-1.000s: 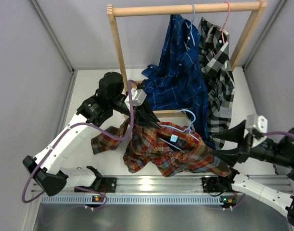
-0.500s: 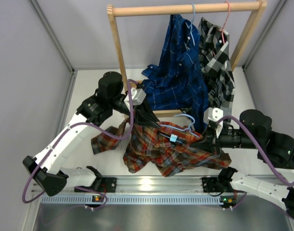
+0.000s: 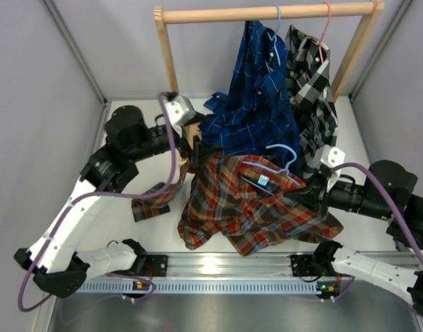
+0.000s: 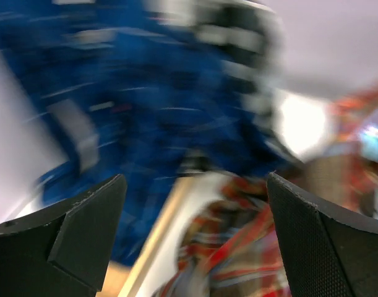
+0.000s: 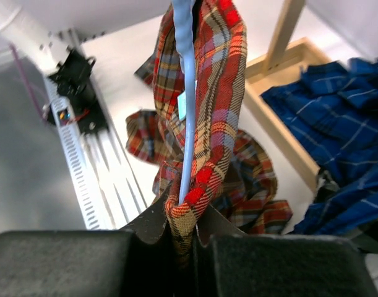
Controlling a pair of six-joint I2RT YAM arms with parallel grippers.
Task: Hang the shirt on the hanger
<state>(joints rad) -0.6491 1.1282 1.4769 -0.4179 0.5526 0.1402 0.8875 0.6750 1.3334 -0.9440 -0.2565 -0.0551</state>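
The hanger's hook should go up and outward with my right gripper onto the rack bar's empty part (image 3: 205,16) by the navy shirt, and my gripper should release it there.
The red-orange plaid shirt (image 3: 246,211) lies crumpled on the table in front of the rack, one sleeve (image 3: 152,200) trailing left. The light-blue hanger (image 3: 279,158) runs inside its collar, hook up toward the blue shirt. My right gripper (image 3: 309,192) is shut on a fold of the shirt (image 5: 207,124) with the hanger wire (image 5: 187,93) inside the fold; in the right wrist view the gripper (image 5: 187,224) pinches both. My left gripper (image 3: 197,144) hovers open by the collar's left side. Its wrist view is blurred, gripper (image 4: 198,238) wide apart, holding nothing.
A wooden rack (image 3: 167,62) stands at the back, its base bar behind the shirt. A navy plaid shirt (image 3: 256,97) and a black-and-white plaid shirt (image 3: 313,90) on a pink hanger (image 3: 327,28) hang from it. A metal rail (image 3: 225,266) edges the front.
My left gripper opened, let go of the shirt and drew back to the upper left. My right gripper swung in, shut on the shirt and hanger, and shifted them right and back.
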